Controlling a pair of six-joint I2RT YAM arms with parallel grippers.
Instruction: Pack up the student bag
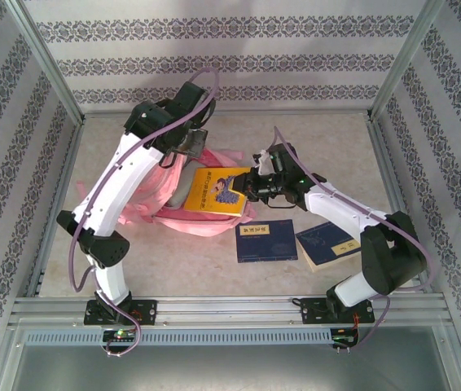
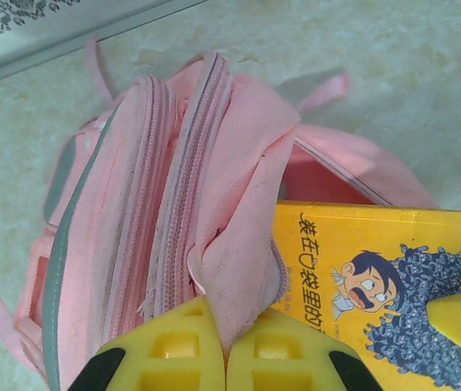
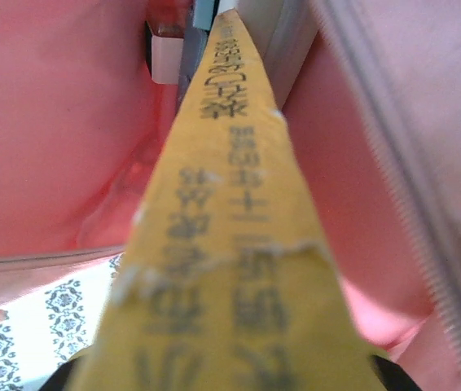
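Much still sticks out, so the yellow book goes outward and down into the bag's pink opening (image 1: 189, 169) (image 3: 151, 142), beside the held flap, next. My right gripper pushes it there and releases it.
The student bag (image 1: 183, 204) is a large pink backpack lying mid-table, its top towards the back wall. In the left wrist view the bag (image 2: 133, 212) shows zip lines and grey trim. My left gripper (image 2: 226, 338) is shut on a fold of its pink flap, holding the opening apart; from above this gripper (image 1: 191, 153) sits over the bag's far end. A yellow book (image 1: 218, 189) with a cartoon cover lies partly in the opening, and my right gripper (image 1: 249, 186) is shut on its right edge. Its spine (image 3: 230, 244) points into the pink interior (image 3: 59, 130).
Two dark blue books (image 1: 267, 240) (image 1: 328, 244) lie flat on the table to the right of the bag, near the right arm. Pink straps (image 1: 137, 213) trail off the bag's left side. Patterned walls close in the table on three sides.
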